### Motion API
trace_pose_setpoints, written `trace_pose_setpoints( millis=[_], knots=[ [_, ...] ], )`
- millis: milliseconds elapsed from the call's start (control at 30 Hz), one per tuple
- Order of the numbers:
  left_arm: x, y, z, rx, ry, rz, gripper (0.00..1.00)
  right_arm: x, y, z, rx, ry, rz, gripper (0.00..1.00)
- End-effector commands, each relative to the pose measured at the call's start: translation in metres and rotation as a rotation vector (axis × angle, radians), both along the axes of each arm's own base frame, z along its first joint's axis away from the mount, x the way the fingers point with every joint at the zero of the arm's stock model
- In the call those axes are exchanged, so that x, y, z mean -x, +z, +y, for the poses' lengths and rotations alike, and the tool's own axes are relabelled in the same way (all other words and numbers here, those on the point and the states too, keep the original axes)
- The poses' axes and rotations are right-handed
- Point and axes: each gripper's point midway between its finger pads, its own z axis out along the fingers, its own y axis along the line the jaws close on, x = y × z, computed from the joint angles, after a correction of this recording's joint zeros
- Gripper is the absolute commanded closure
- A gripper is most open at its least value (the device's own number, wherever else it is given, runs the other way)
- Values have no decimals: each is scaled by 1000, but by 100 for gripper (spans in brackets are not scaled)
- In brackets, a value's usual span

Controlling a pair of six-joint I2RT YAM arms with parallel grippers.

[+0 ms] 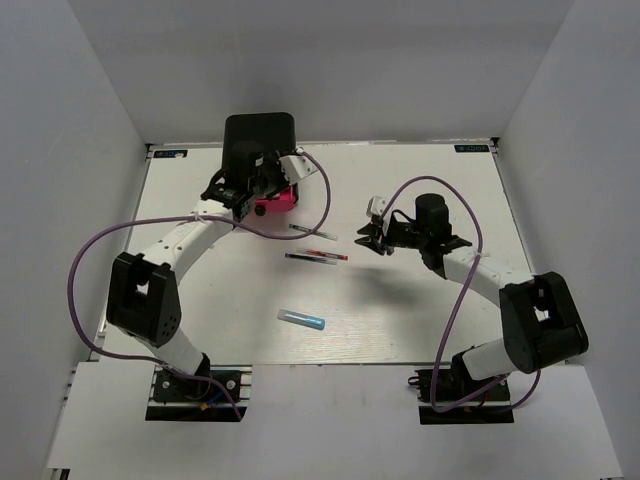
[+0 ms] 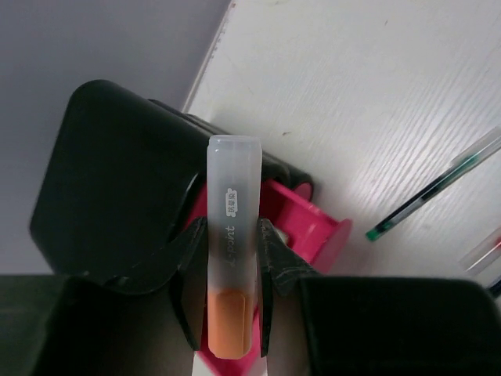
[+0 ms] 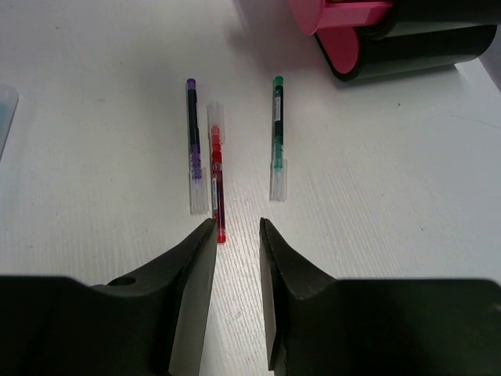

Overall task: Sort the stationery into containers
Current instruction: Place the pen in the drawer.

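Observation:
The orange marker (image 2: pixel 232 258) is still above the open pink drawer, so my left gripper will go down to the drawer next and let go of the marker inside.
My left gripper (image 2: pixel 232 227) is shut on an orange stubby marker (image 2: pixel 232 258) with a frosted cap, held level over the open pink drawer (image 2: pixel 317 227) of the glossy black cabinet (image 2: pixel 117 188). From above, that gripper (image 1: pixel 247 196) hangs at the drawer (image 1: pixel 281 198) in front of the cabinet (image 1: pixel 258 138). My right gripper (image 3: pixel 237 223) is open and empty, low over the table just short of a red pen (image 3: pixel 217 184). Beside the red pen lie a blue-violet pen (image 3: pixel 192 141) and a green pen (image 3: pixel 277 133). A pale-teal marker (image 1: pixel 301 319) lies nearer the arm bases.
White walls close in the table on the left, back and right. The green pen (image 1: pixel 312 233) and the red pen (image 1: pixel 330 256) lie mid-table between the two arms. The cabinet stands at the back left. Purple cables loop from both arms.

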Motion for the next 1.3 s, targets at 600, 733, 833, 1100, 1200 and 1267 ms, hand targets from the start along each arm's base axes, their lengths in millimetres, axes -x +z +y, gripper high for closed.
trace_pose_setpoints(
  millis=[600,733,833,1100,1200,1267],
  knots=[
    [-15,-38,36,-185,-49,10,100,-6,6,-5,-1,-5,-32,60],
    [-20,-52,39,-201,-47,38,99,-5,6,-5,2,0,-37,58],
    [-22,-50,41,-205,-34,27,92,-5,6,-6,5,-3,-40,57],
    [-24,-37,48,-207,4,-30,46,-3,7,-7,3,7,-47,57],
    [-25,-29,47,-200,7,-52,40,-2,7,-7,8,19,-60,57],
    [-24,-23,48,-196,8,-64,36,1,8,-5,6,39,-64,56]
  ],
)
